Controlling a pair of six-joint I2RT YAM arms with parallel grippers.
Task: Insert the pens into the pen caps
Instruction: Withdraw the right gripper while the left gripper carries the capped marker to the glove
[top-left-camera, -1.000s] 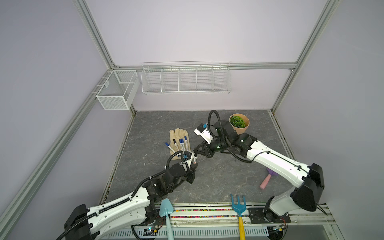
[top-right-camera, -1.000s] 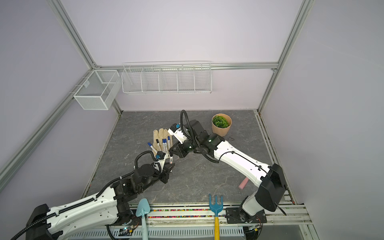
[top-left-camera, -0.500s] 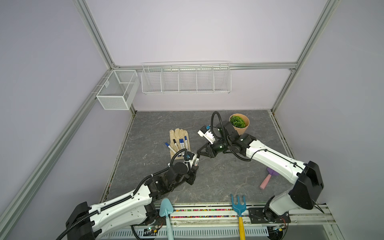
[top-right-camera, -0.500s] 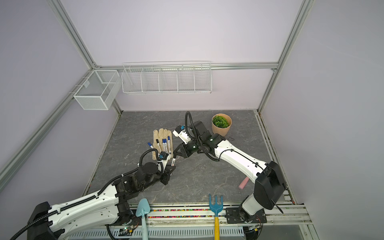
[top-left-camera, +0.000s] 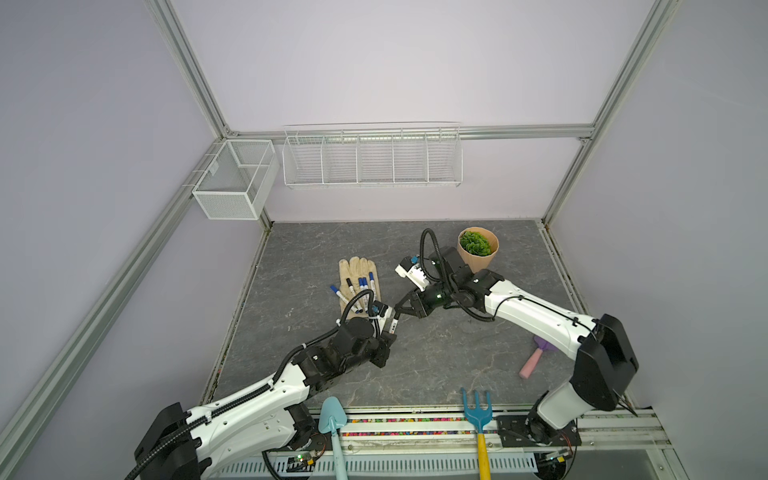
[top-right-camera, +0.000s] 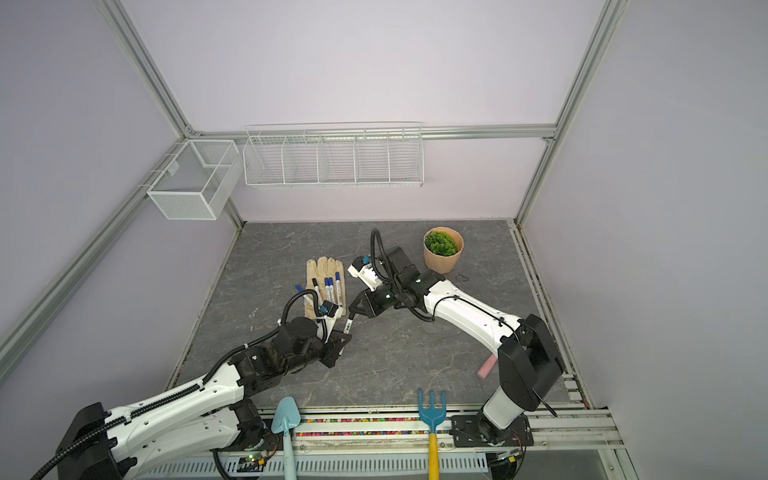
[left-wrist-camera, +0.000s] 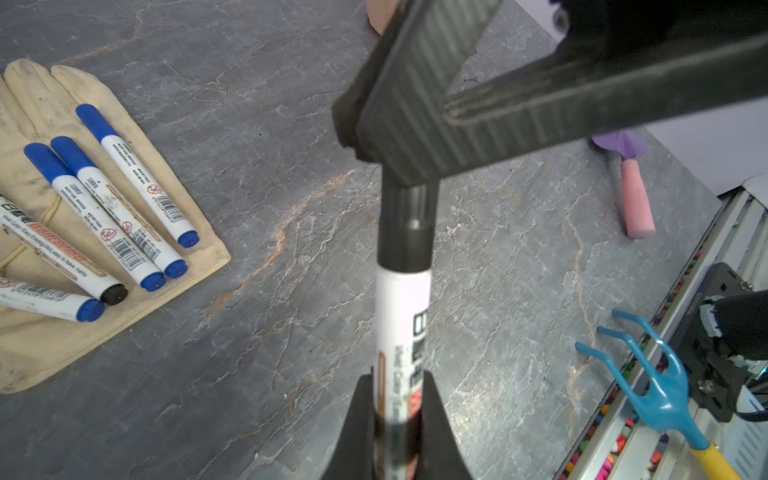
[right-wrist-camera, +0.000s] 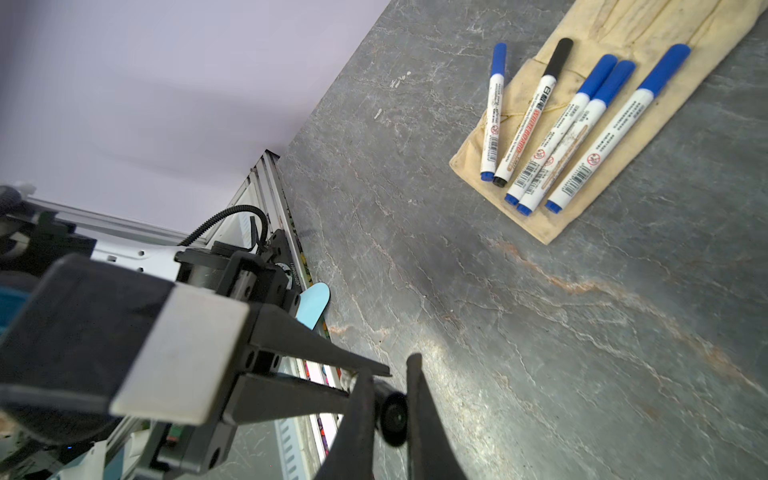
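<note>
Bare glove shows outward of and below the left gripper, so the left gripper will carry the capped white pen outward, lower it there between blue-capped pens and let go of the white pen's body.
My left gripper (left-wrist-camera: 397, 382) is shut on the barrel of a white pen (left-wrist-camera: 401, 328). A black pen cap (left-wrist-camera: 407, 224) sits over that pen's far end, and my right gripper (right-wrist-camera: 388, 370) is shut on the cap (right-wrist-camera: 392, 411). In both top views the two grippers meet tip to tip above the floor's middle, left gripper (top-left-camera: 390, 329) and right gripper (top-left-camera: 400, 309), with the pen (top-right-camera: 348, 326) between them. Several capped pens (top-left-camera: 360, 286) lie side by side on a beige glove (top-left-camera: 353, 268). Most of their caps are blue (right-wrist-camera: 665, 66) and one is black (right-wrist-camera: 559, 56).
A potted plant (top-left-camera: 478, 249) stands behind the right arm. A pink-handled purple trowel (top-left-camera: 534, 361) lies at the right. A blue rake (top-left-camera: 477, 411) and a light blue shovel (top-left-camera: 332, 419) rest on the front rail. Wire baskets (top-left-camera: 372, 156) hang on the back wall.
The right gripper has sunk slightly toward the left gripper, and the right arm has shifted a little. Both grips are unchanged.
</note>
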